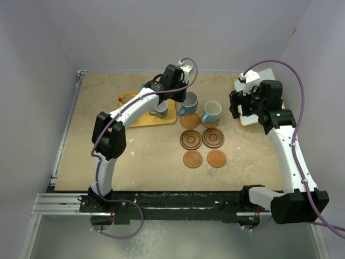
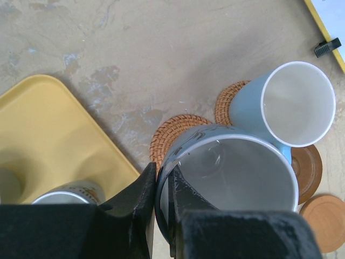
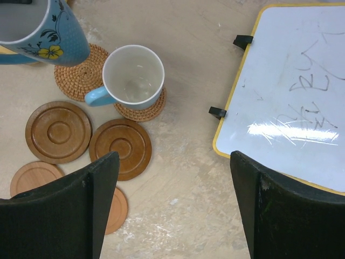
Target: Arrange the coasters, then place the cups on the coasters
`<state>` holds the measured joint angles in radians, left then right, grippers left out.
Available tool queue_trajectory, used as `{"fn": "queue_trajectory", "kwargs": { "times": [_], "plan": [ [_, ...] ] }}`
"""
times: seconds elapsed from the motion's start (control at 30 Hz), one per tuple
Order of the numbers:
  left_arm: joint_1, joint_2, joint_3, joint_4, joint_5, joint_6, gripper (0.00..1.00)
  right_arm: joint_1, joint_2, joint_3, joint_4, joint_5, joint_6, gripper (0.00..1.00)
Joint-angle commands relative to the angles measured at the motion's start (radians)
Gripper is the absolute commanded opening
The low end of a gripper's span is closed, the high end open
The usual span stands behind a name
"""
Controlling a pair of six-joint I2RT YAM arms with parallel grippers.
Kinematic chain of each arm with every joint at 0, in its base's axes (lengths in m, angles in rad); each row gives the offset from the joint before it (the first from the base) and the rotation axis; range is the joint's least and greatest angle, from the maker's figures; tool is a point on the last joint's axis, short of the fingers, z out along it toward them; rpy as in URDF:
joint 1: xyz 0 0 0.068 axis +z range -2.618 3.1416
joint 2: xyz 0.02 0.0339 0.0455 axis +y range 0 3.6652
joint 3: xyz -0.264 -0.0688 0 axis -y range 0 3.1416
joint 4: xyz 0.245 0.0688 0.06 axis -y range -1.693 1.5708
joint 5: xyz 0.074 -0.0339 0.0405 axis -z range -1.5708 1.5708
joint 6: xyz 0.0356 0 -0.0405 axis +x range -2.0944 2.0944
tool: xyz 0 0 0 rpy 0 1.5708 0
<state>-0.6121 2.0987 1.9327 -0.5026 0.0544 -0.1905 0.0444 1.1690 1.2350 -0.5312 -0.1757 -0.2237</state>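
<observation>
The blue flowered cup hangs above the empty woven coaster [image 2: 171,137] beside the tray [image 1: 190,121]. My left gripper needs to lower, stand it there and release the cup's rim.
My left gripper [image 2: 161,174] is shut on the rim of a blue flowered cup [image 2: 232,172], one finger inside and one outside. The cup hangs over a woven coaster [image 2: 172,135], also in the top view [image 1: 189,120]. A light blue cup [image 1: 212,111] stands on a second woven coaster [image 3: 145,110]. In front lie two dark ringed coasters [image 1: 191,139] [image 1: 213,137] and two plain orange-brown ones [image 1: 192,158] [image 1: 216,158]. My right gripper [image 3: 173,159] is open and empty above bare table, right of the coasters. A grey cup [image 1: 159,110] stands on the tray.
The yellow tray [image 1: 141,120] lies at the back left, under my left arm. A small whiteboard with a yellow rim [image 1: 249,116] and black clips lies at the back right, under my right wrist. Walls close the table on three sides.
</observation>
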Motion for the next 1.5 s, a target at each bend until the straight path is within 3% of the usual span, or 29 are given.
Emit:
{"fn": "queue_trajectory", "kwargs": {
  "times": [0.0, 1.0, 1.47],
  "plan": [
    [-0.008, -0.003, 0.019, 0.070, -0.007, -0.048, 0.03, -0.005, -0.029, -0.002, 0.036, -0.011, 0.014, 0.85],
    [-0.021, 0.124, 0.096, -0.007, 0.026, -0.066, 0.03, -0.007, -0.025, -0.006, 0.034, -0.019, 0.012, 0.85],
    [-0.028, 0.134, 0.113, -0.053, 0.006, -0.041, 0.11, -0.008, -0.022, -0.004, 0.031, -0.021, 0.011, 0.86]
  ]
}}
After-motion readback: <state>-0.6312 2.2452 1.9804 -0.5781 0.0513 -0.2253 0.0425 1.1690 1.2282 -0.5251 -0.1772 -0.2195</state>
